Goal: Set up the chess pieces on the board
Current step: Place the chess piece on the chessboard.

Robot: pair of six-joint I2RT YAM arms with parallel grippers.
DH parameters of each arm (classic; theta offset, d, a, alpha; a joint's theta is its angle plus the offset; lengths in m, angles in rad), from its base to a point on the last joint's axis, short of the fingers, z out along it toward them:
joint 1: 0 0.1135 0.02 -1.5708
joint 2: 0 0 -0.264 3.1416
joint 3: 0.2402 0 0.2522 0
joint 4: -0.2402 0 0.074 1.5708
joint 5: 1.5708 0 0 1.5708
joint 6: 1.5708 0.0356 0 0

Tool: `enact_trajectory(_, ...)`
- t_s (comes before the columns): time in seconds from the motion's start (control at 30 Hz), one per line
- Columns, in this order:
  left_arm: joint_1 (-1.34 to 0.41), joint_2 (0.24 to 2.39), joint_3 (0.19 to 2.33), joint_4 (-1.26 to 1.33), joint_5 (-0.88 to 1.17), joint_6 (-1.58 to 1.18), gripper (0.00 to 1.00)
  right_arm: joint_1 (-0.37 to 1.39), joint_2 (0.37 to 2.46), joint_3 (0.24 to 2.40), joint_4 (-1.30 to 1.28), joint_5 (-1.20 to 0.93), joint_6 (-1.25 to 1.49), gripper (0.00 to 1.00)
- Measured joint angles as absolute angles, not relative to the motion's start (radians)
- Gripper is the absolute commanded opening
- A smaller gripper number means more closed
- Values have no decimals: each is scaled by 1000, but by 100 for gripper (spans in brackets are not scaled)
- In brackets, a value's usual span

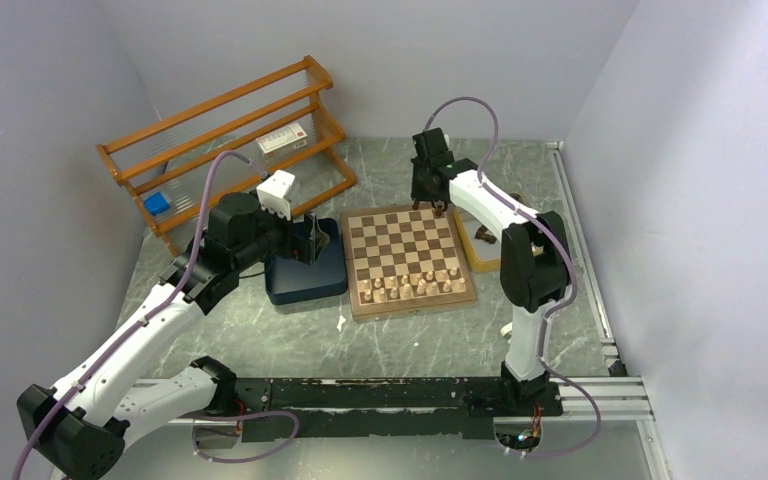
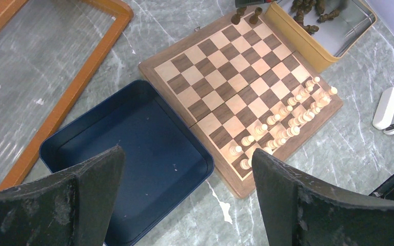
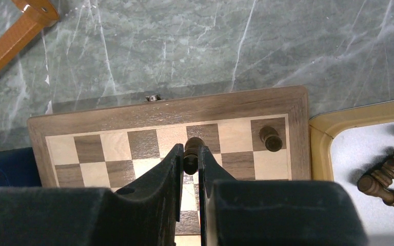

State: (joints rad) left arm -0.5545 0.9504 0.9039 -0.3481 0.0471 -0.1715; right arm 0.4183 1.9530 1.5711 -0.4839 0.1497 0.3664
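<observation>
My right gripper lowers over the dark far-row square (image 1: pixel 416 214) (image 3: pixel 207 136) one pale square away from the corner piece next and releases, because that square is still empty.
The board (image 1: pixel 407 258) lies in the middle of the table, with pale chessmen in its two near rows. My right gripper (image 3: pixel 190 154) is shut on a dark brown chess piece (image 3: pixel 192 147) and holds it over the board's far row (image 3: pixel 169 138). Another dark piece (image 3: pixel 270 138) stands on the far right corner square. More dark pieces (image 3: pixel 385 184) lie in the yellow tray (image 3: pixel 322 134) at the right of the board. My left gripper (image 2: pixel 187 179) is open and empty, above the near right corner of the dark blue tray (image 2: pixel 133 154).
An orange wooden rack (image 1: pixel 225 140) stands at the back left. A white stapler-like object (image 2: pixel 390 108) lies on the marble top near the board's near right corner. Grey walls close in the table on three sides.
</observation>
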Motion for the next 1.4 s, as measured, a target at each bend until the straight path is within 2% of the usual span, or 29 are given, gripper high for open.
enact_trajectory(1.4,-554,950,904,-348,46,-171,98,426,2054,1621,-540,187,367,18)
